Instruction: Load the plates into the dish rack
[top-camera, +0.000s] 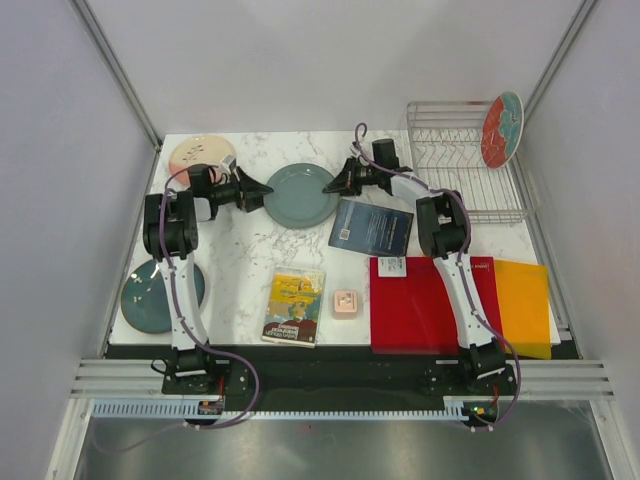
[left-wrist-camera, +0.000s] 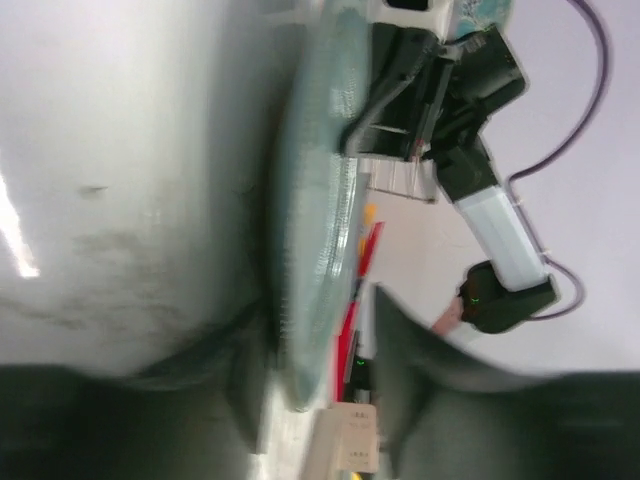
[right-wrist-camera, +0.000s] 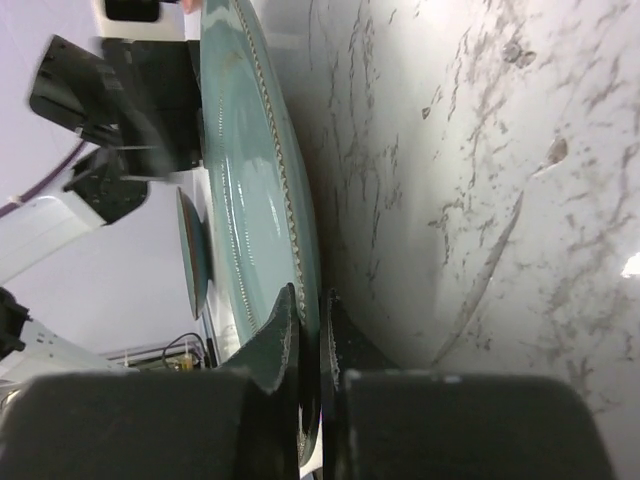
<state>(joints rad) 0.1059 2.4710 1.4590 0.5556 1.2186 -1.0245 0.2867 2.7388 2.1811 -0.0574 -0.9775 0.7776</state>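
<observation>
My right gripper will next go up over the dish rack's free slots beside the floral plate (top-camera: 502, 130), to the gripper's right in the top view, and lower the grey-green plate upright.
The grey-green plate (top-camera: 300, 195) is held up above mid-table between both arms. My right gripper (top-camera: 331, 184) is shut on its right rim, and in the right wrist view its fingers (right-wrist-camera: 288, 320) pinch that edge (right-wrist-camera: 250, 210). At the plate's left rim, my left gripper (top-camera: 262, 192) has its jaws apart, with the edge (left-wrist-camera: 315, 250) between them and untouched. The red floral plate (top-camera: 502, 130) stands upright in the silver dish rack (top-camera: 455, 165) at the back right. A cream-and-pink plate (top-camera: 199, 156) lies back left. A dark teal plate (top-camera: 160, 296) sits front left.
A dark blue book (top-camera: 372, 227) lies just right of the grey-green plate, and a yellow book (top-camera: 295, 305) lies near the front. A small pink box (top-camera: 346, 302), a red mat (top-camera: 430, 300) and an orange sheet (top-camera: 522, 300) fill the front right.
</observation>
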